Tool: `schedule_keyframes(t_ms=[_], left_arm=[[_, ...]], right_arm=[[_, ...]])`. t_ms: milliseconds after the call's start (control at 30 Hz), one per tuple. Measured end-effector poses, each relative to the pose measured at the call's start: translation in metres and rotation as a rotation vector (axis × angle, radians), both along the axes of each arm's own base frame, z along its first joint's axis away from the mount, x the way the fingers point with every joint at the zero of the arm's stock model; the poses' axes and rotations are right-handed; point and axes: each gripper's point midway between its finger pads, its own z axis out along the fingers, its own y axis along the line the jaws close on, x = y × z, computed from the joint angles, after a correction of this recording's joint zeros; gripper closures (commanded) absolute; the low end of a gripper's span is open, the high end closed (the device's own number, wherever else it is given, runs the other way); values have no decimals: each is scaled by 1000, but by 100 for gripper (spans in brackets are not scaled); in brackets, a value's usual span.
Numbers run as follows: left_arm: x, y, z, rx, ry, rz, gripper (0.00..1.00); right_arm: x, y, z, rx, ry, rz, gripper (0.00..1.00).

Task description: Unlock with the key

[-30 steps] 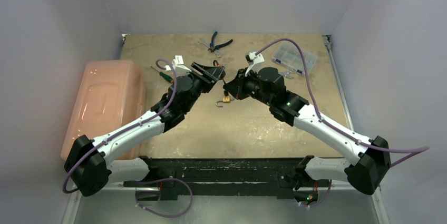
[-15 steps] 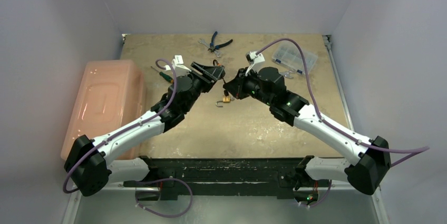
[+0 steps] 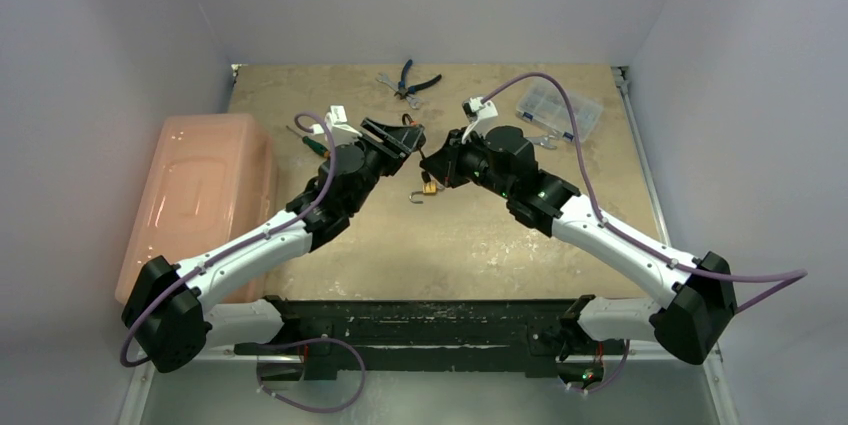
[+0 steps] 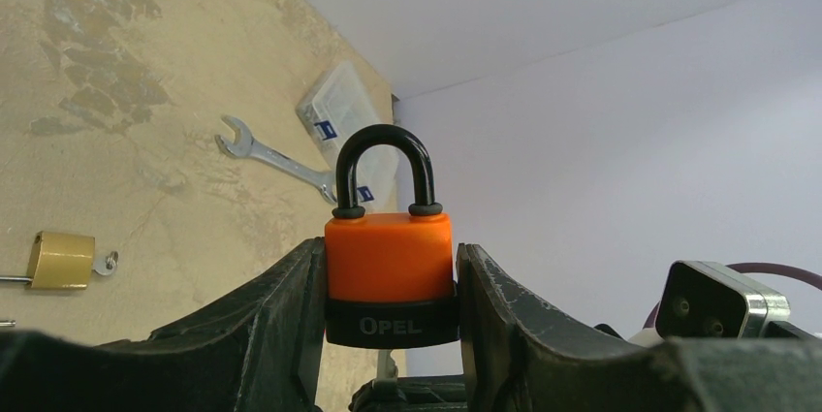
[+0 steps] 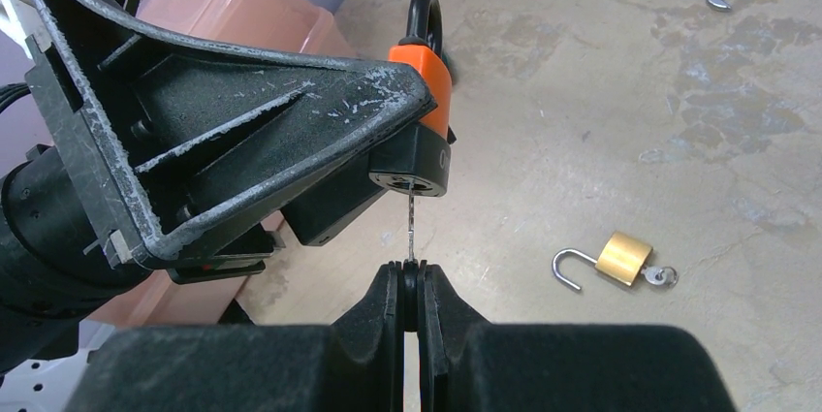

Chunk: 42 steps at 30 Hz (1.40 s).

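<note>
My right gripper should push outward next and slide the key's blade into the padlock's keyhole (image 5: 411, 184) before it releases the key. That keyhole is outward of my gripper.
My left gripper (image 4: 390, 281) is shut on an orange padlock (image 4: 388, 271) with a black base marked OPEL and a closed black shackle, held above the table. It also shows in the right wrist view (image 5: 426, 111) and in the top view (image 3: 411, 131). My right gripper (image 5: 411, 271) is shut on a key (image 5: 410, 223) with a black head. The key's thin blade points up, and its tip meets the keyhole in the padlock's base. In the top view the two grippers meet, left (image 3: 400, 140) and right (image 3: 432, 161).
An open brass padlock (image 3: 427, 188) with a key in it lies on the table below the grippers. A pink bin (image 3: 200, 195) stands at the left. Blue pliers (image 3: 412, 80), wrenches (image 4: 276, 153), a green screwdriver (image 3: 308, 140) and a clear parts box (image 3: 558, 108) lie at the back.
My right arm has shifted slightly left toward the left gripper, bringing the key closer to the orange padlock. The left arm has stayed put.
</note>
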Motion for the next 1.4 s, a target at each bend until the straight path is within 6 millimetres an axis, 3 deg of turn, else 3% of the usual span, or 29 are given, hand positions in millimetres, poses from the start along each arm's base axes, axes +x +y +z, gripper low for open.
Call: schedule_keyframes(t_ms=[1000, 1400], left_arm=[[5, 4, 10, 25, -60, 18, 100], [10, 6, 12, 31, -56, 34, 100]], right_arm=[[6, 4, 14, -8, 35, 8, 100], [16, 6, 17, -90, 24, 18, 100]])
